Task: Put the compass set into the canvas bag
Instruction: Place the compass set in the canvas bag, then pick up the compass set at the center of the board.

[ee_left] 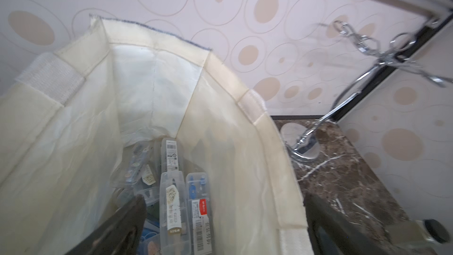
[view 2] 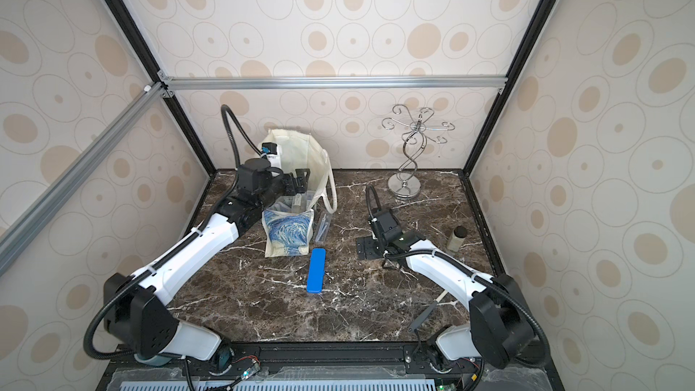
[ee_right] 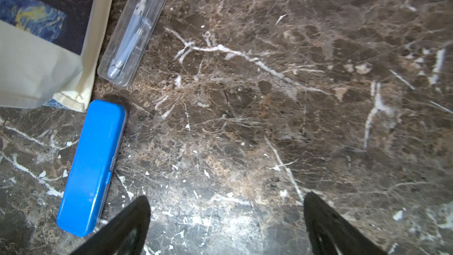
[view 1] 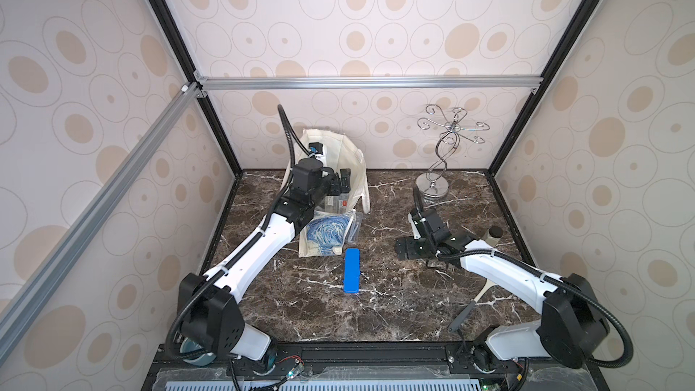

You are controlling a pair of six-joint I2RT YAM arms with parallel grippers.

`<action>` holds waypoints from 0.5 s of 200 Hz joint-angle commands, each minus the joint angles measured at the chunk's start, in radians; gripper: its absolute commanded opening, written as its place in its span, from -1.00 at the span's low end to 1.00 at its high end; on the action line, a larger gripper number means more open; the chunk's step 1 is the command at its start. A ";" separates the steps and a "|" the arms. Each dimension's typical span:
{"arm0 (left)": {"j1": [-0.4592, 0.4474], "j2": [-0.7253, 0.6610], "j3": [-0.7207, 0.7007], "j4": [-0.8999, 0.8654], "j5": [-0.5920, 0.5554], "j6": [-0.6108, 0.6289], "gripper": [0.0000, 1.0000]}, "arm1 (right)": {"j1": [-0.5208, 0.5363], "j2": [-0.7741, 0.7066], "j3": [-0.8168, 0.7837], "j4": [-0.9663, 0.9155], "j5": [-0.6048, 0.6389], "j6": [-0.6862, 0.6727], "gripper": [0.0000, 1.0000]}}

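Next, my right gripper shifts toward the bag point(view 1: 355, 167) and down over the blue case point(view 1: 352, 269), which lies lower and nearer the bag, since its fingers span bare marble.
The cream canvas bag point(view 1: 355, 167) stands at the back left, with its blue swirl print point(view 2: 287, 231) facing front. My left gripper point(view 1: 340, 182) hovers open at its mouth with nothing in it. In the left wrist view its jaws straddle the bag wall point(ee_left: 245, 168). Several clear compass set cases point(ee_left: 171, 199) lie on the bag's floor. Another clear compass set case point(ee_right: 132, 33) lies on the table beside the bag, and a blue case point(ee_right: 92, 168) lies in front of it. My right gripper point(view 1: 408, 250) is open and empty, low over bare marble to the right of both cases.
A chrome hook stand point(view 1: 436, 167) rises at the back right. A small jar with a dark lid point(view 1: 494, 236) sits near the right wall. A long utensil with a grey handle point(view 1: 470, 306) lies under the right arm. Papered walls enclose three sides.
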 commanded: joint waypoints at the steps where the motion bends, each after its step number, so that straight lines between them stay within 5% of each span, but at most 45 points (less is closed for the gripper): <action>1: 0.003 -0.084 -0.067 0.135 0.149 -0.050 1.00 | 0.061 0.064 0.064 0.000 0.006 -0.008 0.95; 100: -0.038 -0.389 -0.382 0.225 0.211 -0.160 1.00 | 0.251 0.394 0.264 0.078 -0.062 0.045 0.94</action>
